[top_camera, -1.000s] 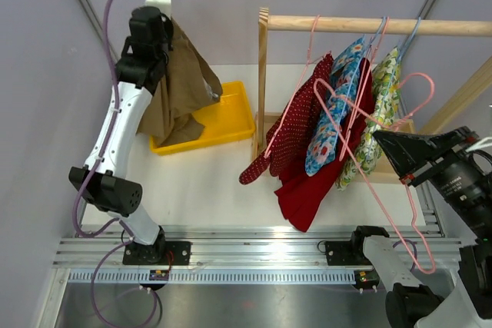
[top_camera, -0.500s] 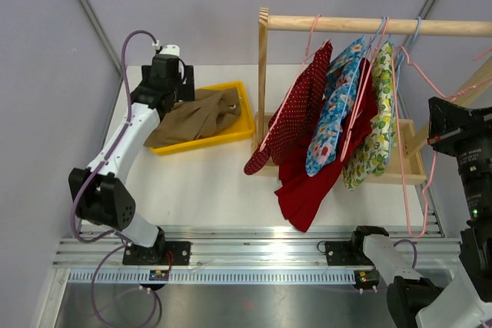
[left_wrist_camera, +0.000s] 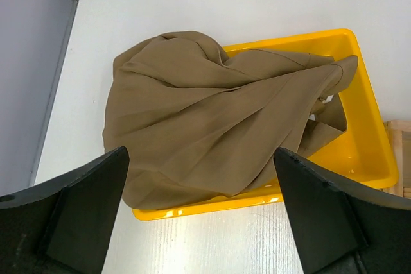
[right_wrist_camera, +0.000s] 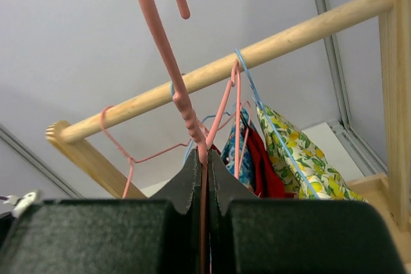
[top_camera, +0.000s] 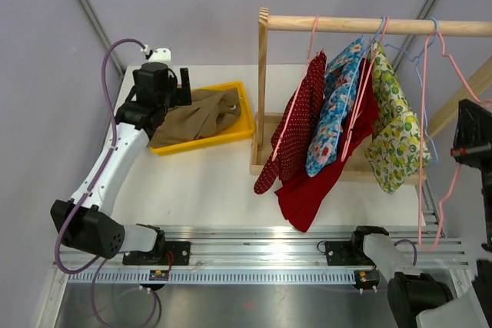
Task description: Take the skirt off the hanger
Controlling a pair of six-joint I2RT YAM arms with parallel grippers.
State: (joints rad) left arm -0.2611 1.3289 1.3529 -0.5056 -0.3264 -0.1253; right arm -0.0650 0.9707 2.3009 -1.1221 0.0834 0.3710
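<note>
The empty hanger moves outward in my right gripper next, then its hook comes down over the rod's bare part (top_camera: 467, 28) (right_wrist_camera: 314, 33) for release, since that free spot lies outward of the gripper.
The brown skirt (top_camera: 196, 117) lies crumpled in the yellow tray (top_camera: 201, 144), spilling over its left rim. My left gripper (top_camera: 171, 86) hovers above it, open and holding nothing. In the left wrist view the skirt (left_wrist_camera: 212, 113) fills most of the tray (left_wrist_camera: 367, 134) between the wide-apart fingers of the left gripper (left_wrist_camera: 200, 158). At the far right my right gripper (top_camera: 466, 132) is shut on a bare pink wire hanger (top_camera: 420, 174), held beside the rack's right end. In the right wrist view the right gripper (right_wrist_camera: 204, 158) pinches the hanger's neck (right_wrist_camera: 168, 56), its hook up near the rod.
A wooden rack with a round rod (top_camera: 369, 25) stands right of the tray. On it hang a red dotted garment (top_camera: 296, 124), a blue floral one (top_camera: 334, 109), a plain red one (top_camera: 315, 190) and a lemon-print one (top_camera: 396, 136). A metal rail (top_camera: 254, 255) runs along the near edge.
My left arm lowered the skirt into the tray, let go and opened. My right gripper carried the bare pink hanger rightward and up, from in front of the garments to the rack's right end.
</note>
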